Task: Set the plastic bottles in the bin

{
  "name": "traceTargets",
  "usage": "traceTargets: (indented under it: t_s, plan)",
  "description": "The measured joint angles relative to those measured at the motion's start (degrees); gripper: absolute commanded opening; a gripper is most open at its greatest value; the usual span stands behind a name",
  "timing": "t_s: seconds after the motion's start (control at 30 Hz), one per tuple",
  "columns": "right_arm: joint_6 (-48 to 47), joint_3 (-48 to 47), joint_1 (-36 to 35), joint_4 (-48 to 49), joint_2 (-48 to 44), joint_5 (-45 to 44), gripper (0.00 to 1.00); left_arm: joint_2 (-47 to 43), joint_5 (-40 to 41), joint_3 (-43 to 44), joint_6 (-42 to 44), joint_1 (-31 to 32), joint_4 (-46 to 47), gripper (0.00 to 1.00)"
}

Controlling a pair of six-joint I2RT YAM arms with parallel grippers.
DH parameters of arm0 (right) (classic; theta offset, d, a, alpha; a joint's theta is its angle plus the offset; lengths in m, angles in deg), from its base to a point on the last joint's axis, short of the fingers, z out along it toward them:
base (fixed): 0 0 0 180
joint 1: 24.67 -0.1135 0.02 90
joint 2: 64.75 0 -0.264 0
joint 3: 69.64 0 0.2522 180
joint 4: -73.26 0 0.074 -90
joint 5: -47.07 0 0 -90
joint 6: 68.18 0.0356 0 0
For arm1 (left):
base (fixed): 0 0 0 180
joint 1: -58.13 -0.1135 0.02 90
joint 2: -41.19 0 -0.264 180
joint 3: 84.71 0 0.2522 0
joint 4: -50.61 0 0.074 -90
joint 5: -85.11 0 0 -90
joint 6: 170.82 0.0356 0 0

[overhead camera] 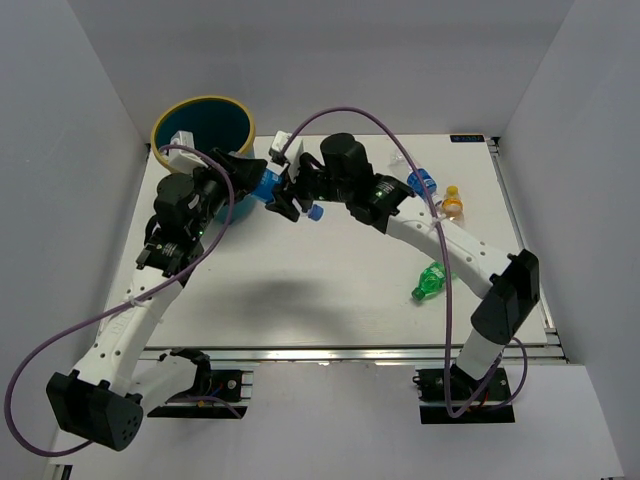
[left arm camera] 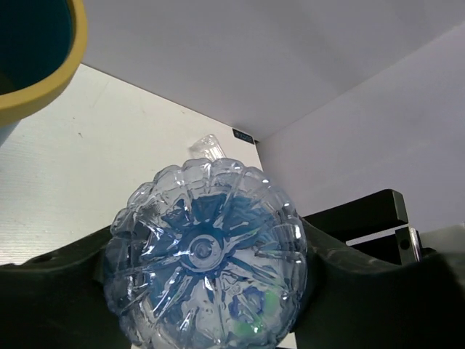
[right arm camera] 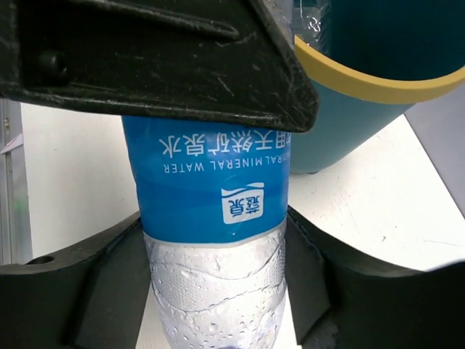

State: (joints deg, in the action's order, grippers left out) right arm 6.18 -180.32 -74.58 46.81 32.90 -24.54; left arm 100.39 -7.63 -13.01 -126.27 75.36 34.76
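The left gripper carries the clear bottle up and outward past the bin's yellow rim (overhead camera: 203,125), over the bin's opening, to release it next, since it hangs outside now.
A clear bottle with a blue label (overhead camera: 268,187) is held level just right of the teal bin with the yellow rim (overhead camera: 203,125). My left gripper (overhead camera: 248,180) grips its base end; the ribbed base (left arm camera: 207,254) fills the gap between the fingers. My right gripper (overhead camera: 292,195) grips its body near the blue cap (overhead camera: 315,213). In the right wrist view the fingers press both sides of the bottle (right arm camera: 214,240), with the bin (right arm camera: 378,73) close behind. Another blue-labelled bottle (overhead camera: 422,182), an orange bottle (overhead camera: 452,202) and a green bottle (overhead camera: 431,281) lie at the right.
The white table (overhead camera: 320,300) sits between grey walls, and the bin stands in its far left corner. A clear bottle (right arm camera: 312,18) shows inside the bin. Purple cables loop over both arms. The bin's rim (left arm camera: 43,80) is at the upper left of the left wrist view.
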Motion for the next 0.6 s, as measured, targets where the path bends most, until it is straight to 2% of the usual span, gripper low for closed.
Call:
traceTargets:
  t_s: [0.03,0.1,0.13,0.17,0.3,0.43,0.6]
  plan:
    - [0.0,0.5,0.0,0.3,-0.5,-0.2,0.71,0.0,0.0,0.1,-0.1,0.2,0.2,0.44]
    - [-0.2,1.8,-0.1,1.2,-1.5,-0.4,0.74,0.0,-0.1,0.3,-0.2,0.5,0.2,0.35]
    - [-0.4,2.6,-0.1,1.6,-2.1,-0.5,0.80,0.2,-0.3,0.6,-0.2,0.6,0.2,0.31]
    - [-0.7,3.4,-0.1,2.1,-2.6,-0.6,0.89,0.4,-0.5,0.8,-0.1,0.7,0.2,0.23]
    - [-1.7,5.9,-0.1,2.5,-4.9,-1.9,0.89,1.7,0.9,2.3,0.0,0.3,-0.2,0.21]
    - [-2.2,10.0,0.0,3.4,-8.2,-4.9,0.89,3.9,5.5,7.6,1.3,0.4,-5.2,0.21]
    - [-0.2,21.4,1.4,4.5,-16.6,-8.4,0.89,13.3,18.0,28.3,6.1,-0.6,-13.8,0.19]
